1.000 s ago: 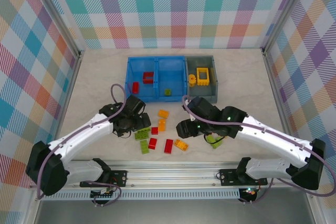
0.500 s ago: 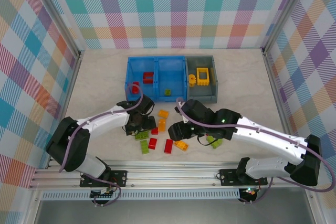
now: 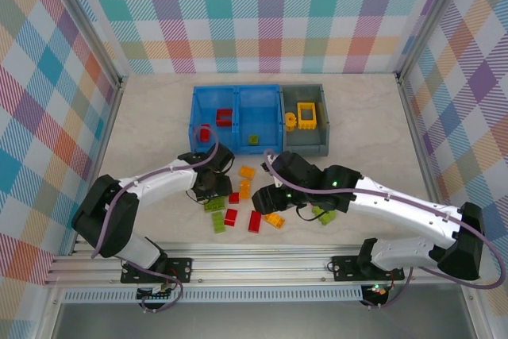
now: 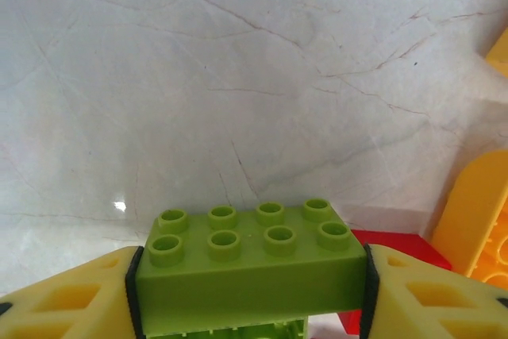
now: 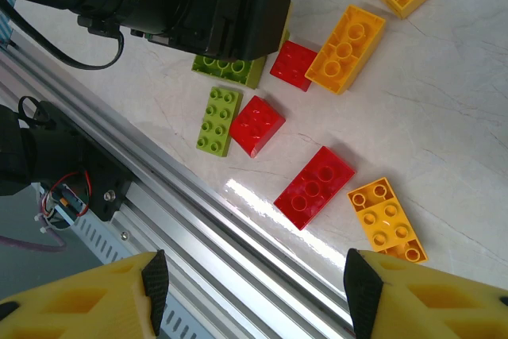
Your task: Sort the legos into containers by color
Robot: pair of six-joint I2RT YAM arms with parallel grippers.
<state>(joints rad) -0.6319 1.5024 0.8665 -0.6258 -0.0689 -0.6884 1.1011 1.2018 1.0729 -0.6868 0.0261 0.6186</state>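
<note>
I will carry the lime green lego in my left gripper up and outward next, then release it over the blue container's green section [image 3: 259, 117], where green already lies.
My left gripper [image 4: 250, 291] is shut on a lime green lego [image 4: 250, 271], its pads pressed against the brick's two short ends; the brick [image 3: 213, 204] is low over the table. My right gripper [image 5: 255, 291] hangs open and empty above the loose pile near the front rail. Below it lie a red lego [image 5: 314, 186], an orange one [image 5: 386, 220], a second red [image 5: 256, 125] and a small green [image 5: 218, 119]. The blue container [image 3: 193, 117] holds red legos [image 3: 225, 117] on its left and a green one [image 3: 253, 139] on its right. The grey container [image 3: 324, 129] holds a yellow frame [image 3: 306, 114].
Two orange bricks [image 3: 247, 171] [image 3: 244, 189] lie just beyond the left gripper. A green brick [image 3: 323, 213] sits under the right arm. The aluminium rail [image 5: 262, 228] runs along the near table edge. Bare tabletop lies left of the blue bin.
The left gripper's jaws have closed from wide open onto the green lego, and that arm has folded lower. The right gripper has drifted a little to the left.
</note>
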